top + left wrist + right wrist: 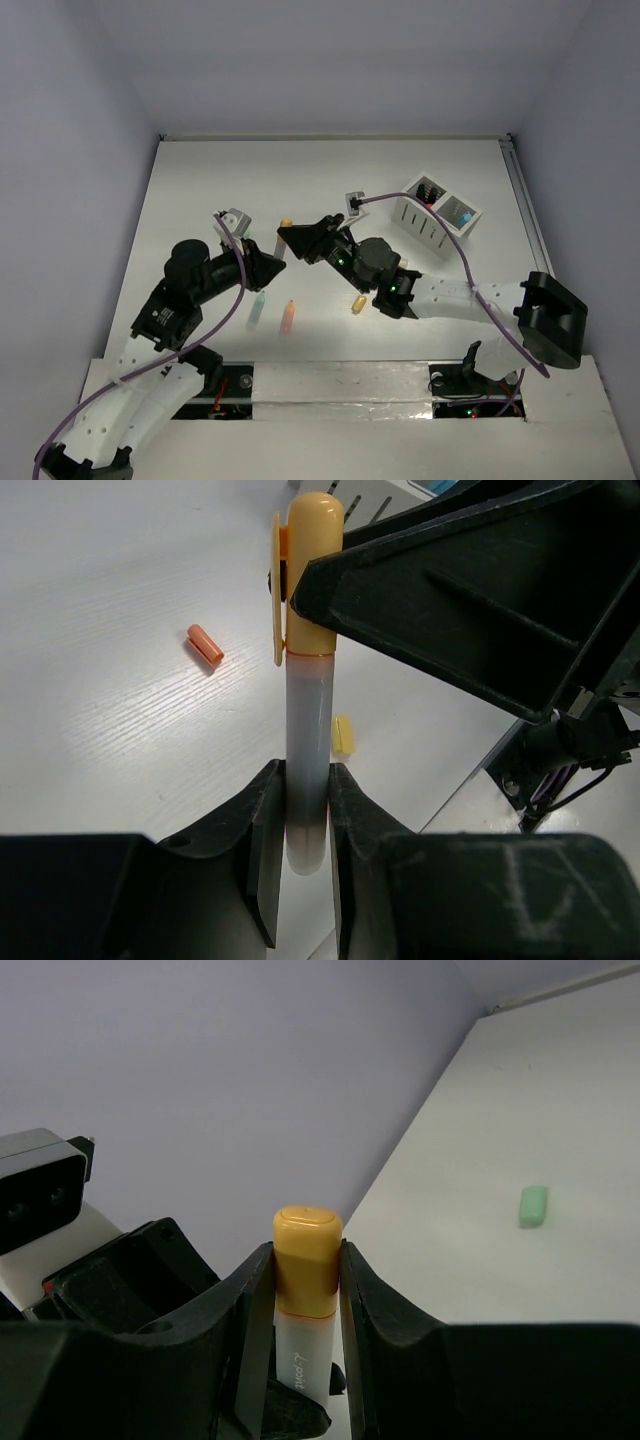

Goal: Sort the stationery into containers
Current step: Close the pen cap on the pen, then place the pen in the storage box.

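The container's blue-piece section is below my right gripper, to the right in the top view, so my right gripper needs to swing that way and down to let go.
One highlighter (308, 695), pale body with a yellow-orange cap (306, 1250), is held in the air between both arms. My left gripper (305, 785) is shut on the lower end of its body. My right gripper (306, 1260) is shut on the cap, one finger on each side. From above, the two grippers meet left of the table's middle, left gripper (270, 263) below, right gripper (291, 238) above, with the cap tip (287, 222) just showing. The white divided container (438, 212) stands at the back right, apart from both grippers.
On the table below lie an orange marker (288, 316), a mint marker (258, 305) and a yellow cap (358, 304). A loose orange cap (205, 644) and a green cap (533, 1205) lie farther off. The right arm's purple cable arcs past the container.
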Robot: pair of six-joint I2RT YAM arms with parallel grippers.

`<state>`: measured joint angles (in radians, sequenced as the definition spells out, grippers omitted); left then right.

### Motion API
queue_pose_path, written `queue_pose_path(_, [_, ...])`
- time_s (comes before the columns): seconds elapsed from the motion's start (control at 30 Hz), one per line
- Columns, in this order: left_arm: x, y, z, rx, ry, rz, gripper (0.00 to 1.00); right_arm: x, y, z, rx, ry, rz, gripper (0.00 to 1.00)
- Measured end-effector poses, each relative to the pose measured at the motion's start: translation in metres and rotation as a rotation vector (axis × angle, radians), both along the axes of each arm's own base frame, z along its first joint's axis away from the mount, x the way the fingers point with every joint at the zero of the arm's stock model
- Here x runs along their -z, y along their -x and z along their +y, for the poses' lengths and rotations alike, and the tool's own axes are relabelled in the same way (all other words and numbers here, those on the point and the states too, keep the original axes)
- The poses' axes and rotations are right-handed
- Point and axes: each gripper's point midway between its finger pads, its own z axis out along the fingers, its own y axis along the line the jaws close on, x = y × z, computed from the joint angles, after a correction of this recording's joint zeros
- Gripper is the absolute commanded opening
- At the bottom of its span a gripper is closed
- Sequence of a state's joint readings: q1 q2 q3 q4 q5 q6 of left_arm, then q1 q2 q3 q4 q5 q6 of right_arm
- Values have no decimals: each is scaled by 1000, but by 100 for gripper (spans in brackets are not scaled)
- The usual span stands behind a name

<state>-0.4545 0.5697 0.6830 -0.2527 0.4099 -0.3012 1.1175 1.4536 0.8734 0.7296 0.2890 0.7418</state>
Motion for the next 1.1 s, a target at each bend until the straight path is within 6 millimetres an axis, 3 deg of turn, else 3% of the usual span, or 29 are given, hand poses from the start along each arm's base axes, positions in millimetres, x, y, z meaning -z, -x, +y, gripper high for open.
queue_pose_path(0.73, [11,-2,-2,16,-51,64,1,12,-1,-3,61,34,18,0])
queue_pose_path(0.87, [0,-4,-6,28,-22,21,32,-1,-6,-17,81,43,2,0])
queue_pose_path(0.9, [-7,-9,-5,10,-8,-6,44,0,-12,-25,96,61,3,0])
queue_pose_path(0.93, [-15,-14,-4,-8,7,-40,50,3,-18,-32,105,81,2,0])
queue_pose_path(1.0, [-30,-18,0,-38,35,-100,65,13,-39,-57,166,132,10,0])
queue_pose_path(1.07, [-43,-18,3,-53,58,-149,72,22,-66,-90,261,183,23,0])
queue_pose_path(1.1, [-47,-16,4,-55,68,-166,91,24,-79,-108,315,204,27,0])
